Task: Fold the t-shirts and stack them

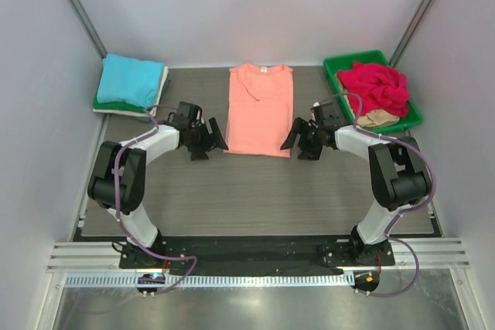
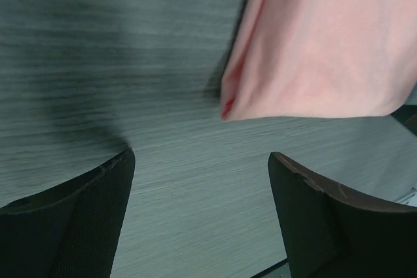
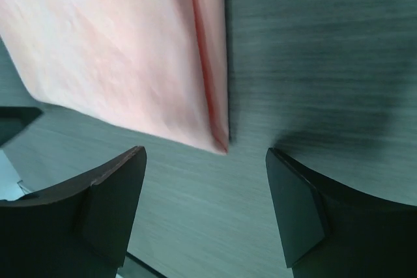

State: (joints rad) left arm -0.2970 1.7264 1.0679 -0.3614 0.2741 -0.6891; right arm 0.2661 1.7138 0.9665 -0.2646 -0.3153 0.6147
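Observation:
My right gripper lowers onto the shirt's near corner point(image 1: 288, 154) point(image 3: 217, 142) on the tray's side and closes next, as that corner lies untouched just beyond its open fingers.
A salmon-orange t-shirt point(image 1: 261, 109) lies flat on the table's far middle, its sides folded in to a long rectangle. My left gripper point(image 1: 215, 138) is open and empty beside the shirt's near left corner point(image 2: 229, 105). My right gripper point(image 1: 294, 141) is open and empty beside the near right corner point(image 3: 220, 142). Neither gripper touches the cloth. A folded stack with a turquoise shirt point(image 1: 133, 79) on top, green and white layers below, sits at the far left. A crumpled red shirt point(image 1: 375, 86) and a beige one point(image 1: 378, 119) lie in the green tray point(image 1: 337, 67).
The green tray stands at the far right by the enclosure wall. White walls close in the table on three sides. A metal rail point(image 1: 247, 256) runs along the near edge by the arm bases.

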